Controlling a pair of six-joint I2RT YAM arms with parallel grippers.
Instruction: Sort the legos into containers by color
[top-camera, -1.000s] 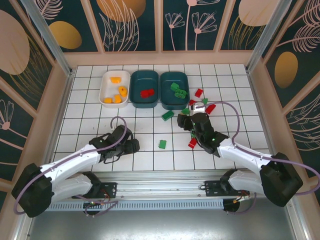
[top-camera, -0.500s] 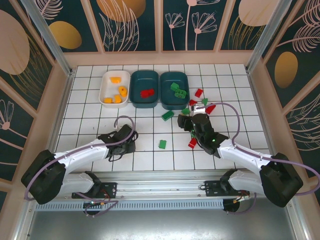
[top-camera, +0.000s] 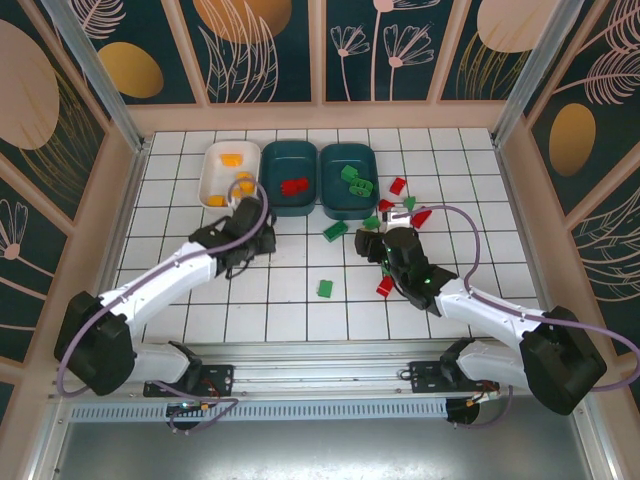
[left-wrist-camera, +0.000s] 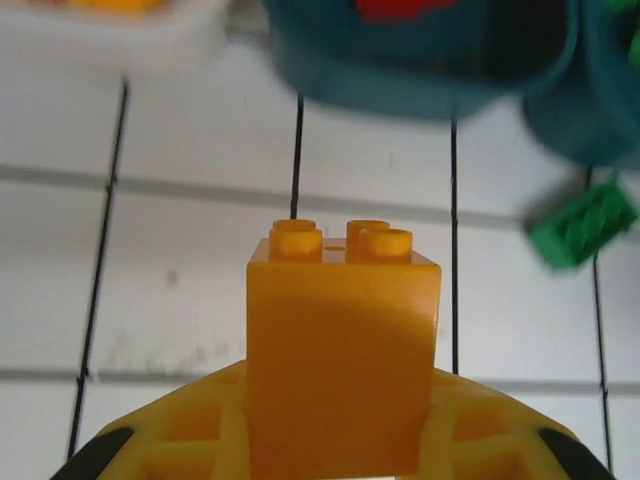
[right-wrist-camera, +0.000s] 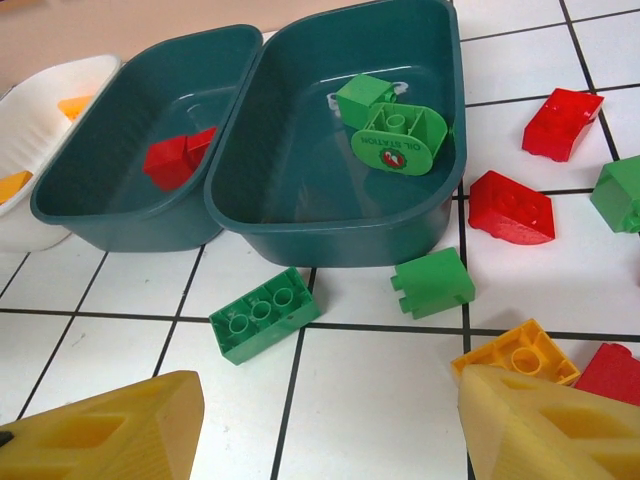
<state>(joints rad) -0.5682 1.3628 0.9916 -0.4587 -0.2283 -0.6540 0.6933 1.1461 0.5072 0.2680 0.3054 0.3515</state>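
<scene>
The orange-yellow brick (left-wrist-camera: 343, 340) goes outward in my left gripper over the white tray (left-wrist-camera: 115, 22) next. It is released there, since the tray already holds orange bricks.
My left gripper (top-camera: 254, 222) is shut on an orange-yellow brick (left-wrist-camera: 343, 340), held studs forward just in front of the white tray (top-camera: 212, 172) and the middle teal tray (top-camera: 290, 162). The white tray holds several orange bricks (top-camera: 240, 182). A red brick (right-wrist-camera: 178, 158) lies in the middle teal tray (right-wrist-camera: 110, 140), and green bricks (right-wrist-camera: 395, 125) lie in the right teal tray (right-wrist-camera: 300, 150). My right gripper (right-wrist-camera: 325, 430) is open over bare tiles, short of a flat green brick (right-wrist-camera: 265, 312), a green block (right-wrist-camera: 433, 283) and an orange brick (right-wrist-camera: 515, 352) by its right finger.
Loose red bricks (right-wrist-camera: 510, 205) and a green one (right-wrist-camera: 620, 192) lie right of the teal trays. A lone green brick (top-camera: 325, 288) and a red one (top-camera: 385, 287) sit nearer the arms. Raised wooden walls ring the tiled floor.
My left arm has swung from the near-left tiles up toward the white tray, carrying the orange brick. The right arm has stayed where it was.
</scene>
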